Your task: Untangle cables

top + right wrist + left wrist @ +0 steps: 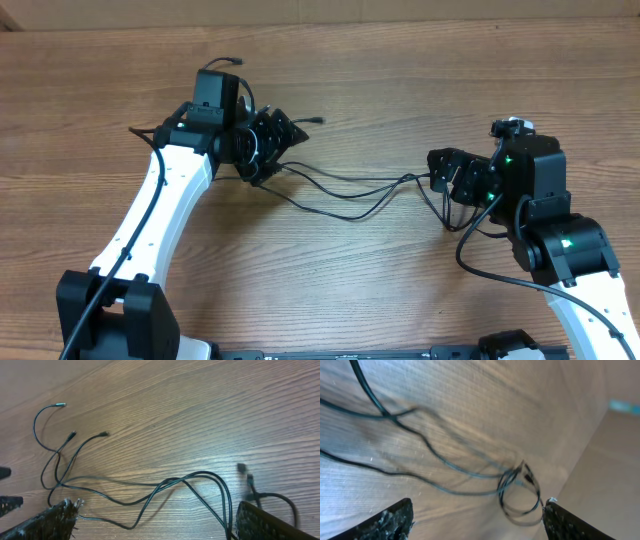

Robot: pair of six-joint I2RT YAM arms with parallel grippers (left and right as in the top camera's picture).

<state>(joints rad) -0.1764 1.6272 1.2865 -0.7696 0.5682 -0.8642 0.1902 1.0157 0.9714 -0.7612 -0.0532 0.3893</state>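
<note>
The cords cross beside my right gripper, so my left gripper will move toward the right in the overhead view and down to close on that crossing (408, 178).
The cables (350, 190) are thin black cords strung across the wooden table between my two grippers. My left gripper (278, 150) hovers over their left end, open. In the left wrist view its jaws stand wide apart (477, 507), and a small coil of cable (520, 497) lies just inside the right finger (570, 522). My right gripper (444, 176) is open over the right end. In its wrist view the cords (165, 485) run on the table between the spread fingers (45, 520). A silver-tipped plug (61, 405) and two dark plugs (73, 435) lie farther off.
A loose plug end (318, 120) points away from the left gripper. Two more small plug ends (241, 466) lie near my right gripper's right finger. The arms' own thicker black cables (480, 265) trail over the table (380, 80). A pale wall edge (300, 12) borders the far side.
</note>
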